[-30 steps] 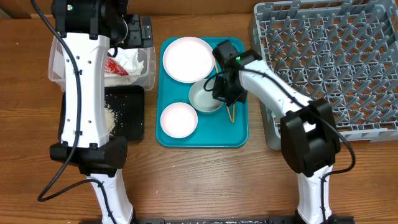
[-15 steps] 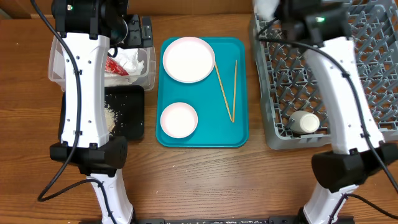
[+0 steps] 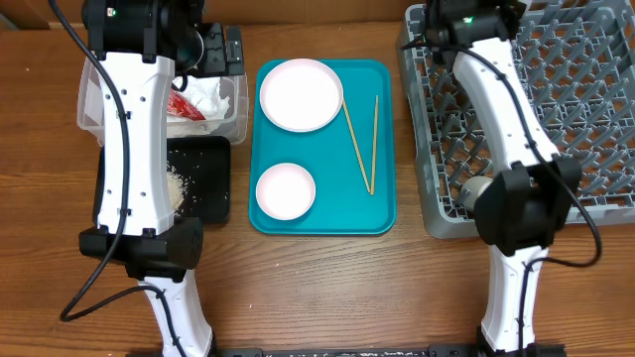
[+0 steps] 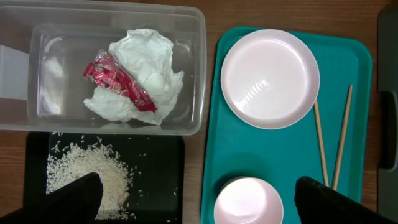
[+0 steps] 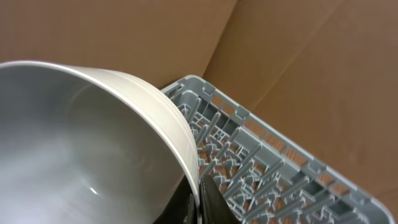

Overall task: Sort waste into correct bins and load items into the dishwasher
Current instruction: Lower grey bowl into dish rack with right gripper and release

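My right gripper holds the small white bowl above the rack's wires still, so next it will bring the bowl down toward the rack's far corner by the teal tray.
My right gripper is shut on the rim of a small white bowl, held tilted above the far left corner of the grey dish rack, also seen overhead. Another white cup lies in the rack's near left part. My left gripper is open and empty, high above the bins. The clear tub holds the white napkin and red wrapper. The black tray holds rice. The large plate, small dish and two chopsticks lie on the teal tray.
The teal serving tray sits between the bins and the rack. A cardboard wall stands behind the rack. The left arm stretches over the tub and the black tray. Bare wood table lies in front.
My right gripper took a white bowl off the teal tray and carried it up and right to the rack's far left corner. The left arm has not moved.
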You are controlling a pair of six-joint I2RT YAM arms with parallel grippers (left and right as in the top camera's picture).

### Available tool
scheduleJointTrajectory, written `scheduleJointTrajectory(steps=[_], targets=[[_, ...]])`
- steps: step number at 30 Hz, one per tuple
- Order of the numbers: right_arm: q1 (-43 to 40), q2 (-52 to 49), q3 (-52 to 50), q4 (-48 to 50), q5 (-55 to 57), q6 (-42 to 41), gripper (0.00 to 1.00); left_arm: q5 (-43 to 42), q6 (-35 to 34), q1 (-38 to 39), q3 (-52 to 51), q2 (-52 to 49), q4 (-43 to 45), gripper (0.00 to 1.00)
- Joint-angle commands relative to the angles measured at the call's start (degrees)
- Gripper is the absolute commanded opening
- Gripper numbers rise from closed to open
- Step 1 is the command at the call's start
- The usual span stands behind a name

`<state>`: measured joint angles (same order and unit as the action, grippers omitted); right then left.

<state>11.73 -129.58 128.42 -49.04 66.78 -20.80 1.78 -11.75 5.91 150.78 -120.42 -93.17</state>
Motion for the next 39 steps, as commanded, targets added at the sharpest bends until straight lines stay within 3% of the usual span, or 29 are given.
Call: scheduleJointTrajectory(steps=[1,10,21,27,39], targets=[[0.2,-3.0,0.1,2.7,3.7,9.9,0.04,0.1,-0.7,0.1,0.9,0.7,0.2,1.0],[1.2,-7.3,0.1,2.9,-1.4,10.4,0.04,0.1,-0.7,0.1,0.9,0.7,0.2,1.0],[2.4,-10.1,0.1,5.9,-0.7,10.4,0.04,0.1,-0.7,0.5,0.9,0.7,0.2,1.0],[2.4,-11.8,0.1,6.4,7.4,10.4,0.04,0.1,-0.7,0.4,0.9,0.7,0.2,1.0],[3.5,-11.8,0.1,3.2,2.5,10.1,0.04,0.1,-0.7,0.5,0.9,0.7,0.2,1.0]])
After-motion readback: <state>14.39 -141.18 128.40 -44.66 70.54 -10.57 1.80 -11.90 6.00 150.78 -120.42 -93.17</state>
